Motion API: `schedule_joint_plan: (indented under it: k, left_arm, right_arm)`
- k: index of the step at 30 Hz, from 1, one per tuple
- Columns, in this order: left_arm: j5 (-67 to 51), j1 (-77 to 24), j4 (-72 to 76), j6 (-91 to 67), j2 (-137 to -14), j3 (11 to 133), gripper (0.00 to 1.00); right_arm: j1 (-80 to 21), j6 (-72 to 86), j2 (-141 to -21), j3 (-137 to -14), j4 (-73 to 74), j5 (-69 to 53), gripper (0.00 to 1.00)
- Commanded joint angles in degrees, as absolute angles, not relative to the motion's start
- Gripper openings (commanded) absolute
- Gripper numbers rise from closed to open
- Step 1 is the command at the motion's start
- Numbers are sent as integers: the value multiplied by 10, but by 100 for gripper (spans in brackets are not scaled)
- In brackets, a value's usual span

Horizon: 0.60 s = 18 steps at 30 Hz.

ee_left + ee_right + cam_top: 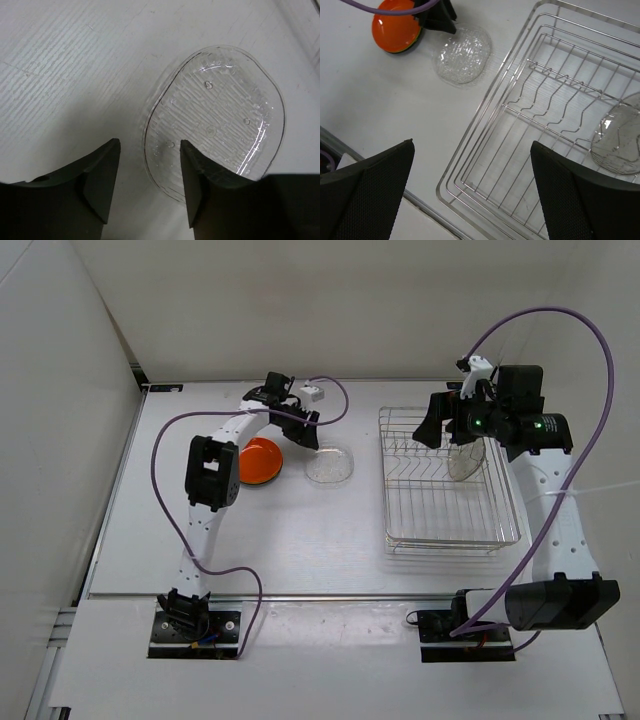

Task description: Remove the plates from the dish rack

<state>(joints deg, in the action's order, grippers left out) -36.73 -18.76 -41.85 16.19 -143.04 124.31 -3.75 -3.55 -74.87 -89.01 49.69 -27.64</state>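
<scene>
The clear plate leans upright in the rack. I should next turn and lower my right gripper rightward in the top view onto the clear plate's upper rim.
The silver wire dish rack stands on the right of the table. One clear plate leans upright in its far right part and also shows in the right wrist view. My right gripper hovers over the rack, open and empty. A second clear plate lies flat on the table left of the rack. My left gripper is open just above its far rim, holding nothing. The orange plate lies further left, with a green edge under it. The black plate is hidden.
The rack's wire dividers stand empty in its middle. A purple cable loops beside the left arm. A small white block sits on the left arm's wrist. White walls close in the table at the back and left.
</scene>
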Motion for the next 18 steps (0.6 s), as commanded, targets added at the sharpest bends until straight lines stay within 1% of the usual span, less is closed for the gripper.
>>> schedule_joint_plan:
  k: [1,4,5,6,10,11,12,13,14,16,17,18]
  left_arm:
    - [-362,-189,-414,160,-1343,1243,64]
    - [-362,-189,-414,160,-1285,1228,76]
    - [-353,-189,-414,152,-1269,1221,82]
    - [-345,-189,-419,152,-1252,1221,100]
    - [-276,-189,-419,136,-1153,1174,100]
    - [-253,-189,-413,121,-1106,1139,100]
    - [-204,-189,-408,113,-1084,1121,100]
    - [-185,-195,-408,113,-1043,1104,100]
    - [-169,-195,-413,113,-1024,1079,100]
    - [-114,-195,-430,106,-974,1058,100]
    - [-84,-195,-438,106,-959,1042,100]
    - [-68,-200,-445,106,-943,1033,100]
  right_arm:
    - [-35,-41,-759,-885,481,-219,100]
    - [-35,-47,-786,-885,481,-180,100]
    - [-35,-53,-793,-893,481,-170,100]
    - [-35,-53,-807,-893,481,-155,100]
    - [-35,-75,-837,-906,446,-13,100]
    - [-35,-81,-846,-906,433,56,99]
    - [-35,-95,-852,-900,424,82,97]
    - [-35,-105,-860,-900,410,109,96]
    - [-35,-112,-877,-900,401,138,91]
    - [-35,-137,-903,-900,382,193,86]
    - [-35,-145,-911,-900,375,206,74]
    - [-28,-150,-918,-900,370,213,69]
